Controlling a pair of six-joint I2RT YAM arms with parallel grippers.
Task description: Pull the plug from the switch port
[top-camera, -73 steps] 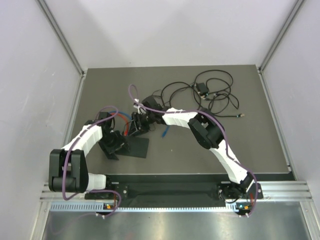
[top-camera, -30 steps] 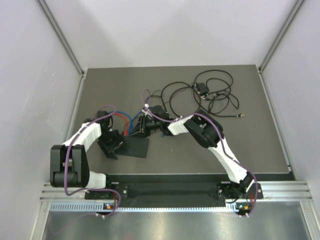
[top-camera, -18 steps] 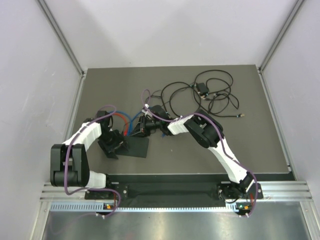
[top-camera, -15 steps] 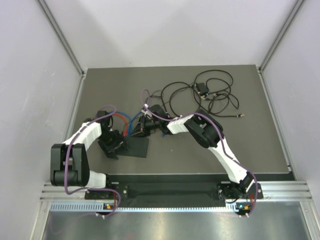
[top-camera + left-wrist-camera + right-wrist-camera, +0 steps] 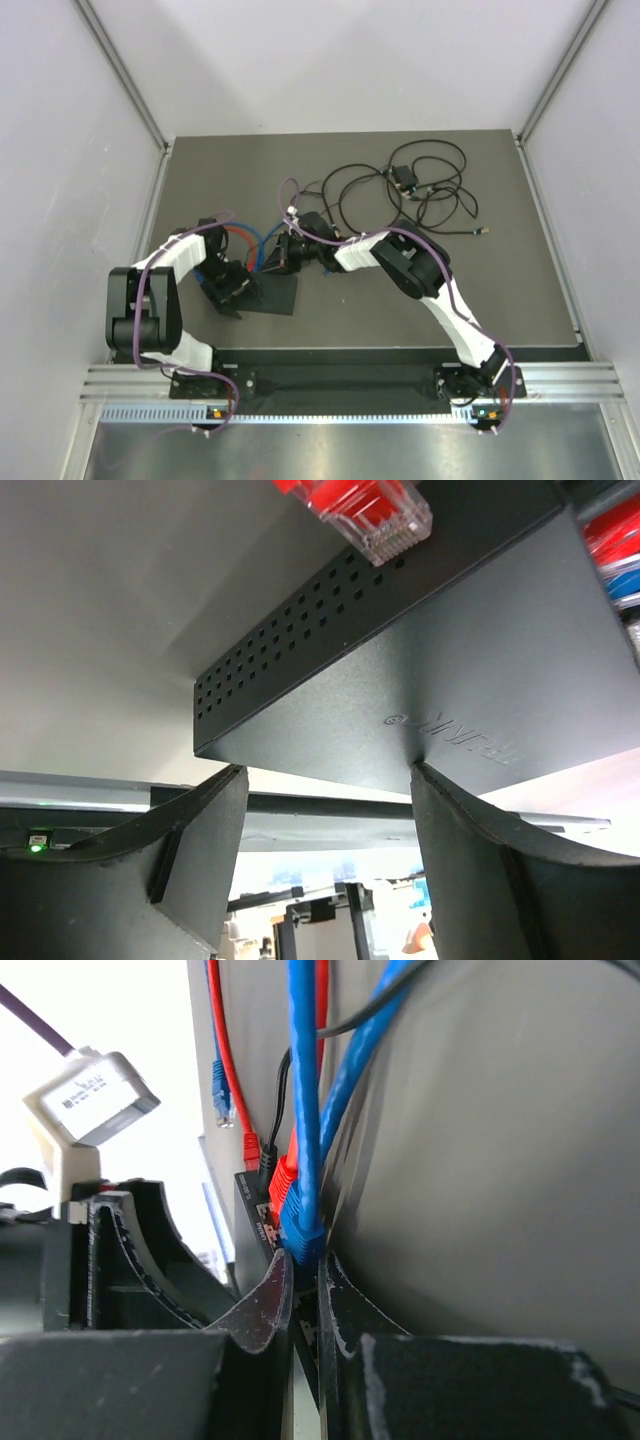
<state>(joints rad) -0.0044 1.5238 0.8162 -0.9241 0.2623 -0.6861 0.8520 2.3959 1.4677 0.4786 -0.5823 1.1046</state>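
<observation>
The right gripper pulls outward from the switch's far edge next and on toward the black cable tangle, because the blue plug (image 5: 300, 1222) it grips sits in the port.
The switch, a flat black box (image 5: 275, 295), lies left of centre with red and blue cables (image 5: 255, 240) running into its far edge. My right gripper (image 5: 283, 255) is at those ports. In the right wrist view its fingertips (image 5: 305, 1265) are shut on the base of the blue plug (image 5: 300, 1222), which sits in the switch port next to a red plug (image 5: 285, 1175). My left gripper (image 5: 322, 775) stands open, both fingertips touching the vented box (image 5: 420, 670) near its corner. A loose red plug with a clear tip (image 5: 365, 505) shows above the box.
A tangle of thin black cable with a small adapter block (image 5: 405, 178) lies at the back right. A white tag (image 5: 90, 1095) hangs on my right arm's purple cable. Metal rails (image 5: 150, 170) and white walls border the mat.
My right gripper has closed onto the blue plug after reaching down to the ports. The left arm's elbow has swung slightly, while its gripper stays at the box.
</observation>
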